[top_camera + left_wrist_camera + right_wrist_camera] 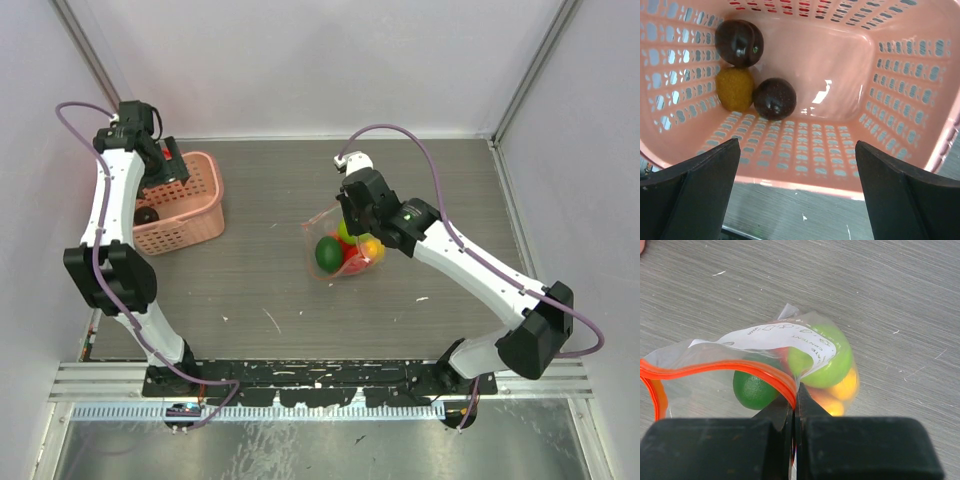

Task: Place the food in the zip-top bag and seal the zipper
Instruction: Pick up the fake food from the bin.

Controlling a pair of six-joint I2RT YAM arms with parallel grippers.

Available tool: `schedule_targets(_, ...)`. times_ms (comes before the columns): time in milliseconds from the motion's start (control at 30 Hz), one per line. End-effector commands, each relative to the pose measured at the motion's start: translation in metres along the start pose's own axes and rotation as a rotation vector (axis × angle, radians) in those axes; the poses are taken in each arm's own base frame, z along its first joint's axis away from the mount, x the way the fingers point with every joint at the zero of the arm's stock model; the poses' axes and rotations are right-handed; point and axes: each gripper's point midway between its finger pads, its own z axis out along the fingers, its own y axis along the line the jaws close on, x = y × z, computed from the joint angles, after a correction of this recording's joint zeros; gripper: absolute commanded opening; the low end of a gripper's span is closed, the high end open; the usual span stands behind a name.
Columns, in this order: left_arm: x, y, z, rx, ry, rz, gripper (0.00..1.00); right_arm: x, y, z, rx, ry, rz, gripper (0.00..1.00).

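Note:
I will lower my left gripper into the basket with my fingers on both sides of the dark round fruit, because that fruit sits on the bottom of the basket, still well below my open fingers.
The clear zip-top bag (345, 250) lies mid-table and holds a dark green fruit (753, 390), a light green one (830, 367), yellow-orange ones (845, 387) and something red. Its red-orange zipper (715, 369) curves open to the left. My right gripper (795, 390) is shut on the zipper edge at the bag's mouth; it also shows in the top view (356, 212). My left gripper (797, 195) is open and empty above the pink basket (900, 75). The basket holds two dark purple-brown fruits (739, 42) (774, 98) and an orange one (734, 89).
The pink basket (205, 205) stands at the table's far left, close to the left wall. Pale walls enclose the table on the left, back and right. A metal rail (320, 380) runs along the near edge.

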Motion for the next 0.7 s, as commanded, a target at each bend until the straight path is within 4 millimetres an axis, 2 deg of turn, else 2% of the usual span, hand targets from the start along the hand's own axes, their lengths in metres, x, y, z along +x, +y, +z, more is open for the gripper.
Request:
schedule_targets(0, -0.007, 0.014, 0.015, -0.045, 0.025, 0.017, 0.99, -0.027, 0.002, -0.016, -0.042, -0.111, 0.019, 0.01)
schedule_targets(100, 0.000, 0.024, 0.038, -0.077, 0.078, 0.023, 0.98, -0.024, 0.003, -0.016, -0.051, -0.110, 0.022, 0.00)
schedule_targets(300, 0.023, 0.024, 0.074, -0.063, 0.173, 0.016, 0.93, -0.024, 0.001, -0.016, -0.042, -0.113, 0.023, 0.00)
schedule_targets(667, 0.065, 0.035, 0.116, -0.056, 0.263, -0.054, 0.92, -0.021, 0.001, -0.013, -0.038, -0.105, 0.022, 0.00)
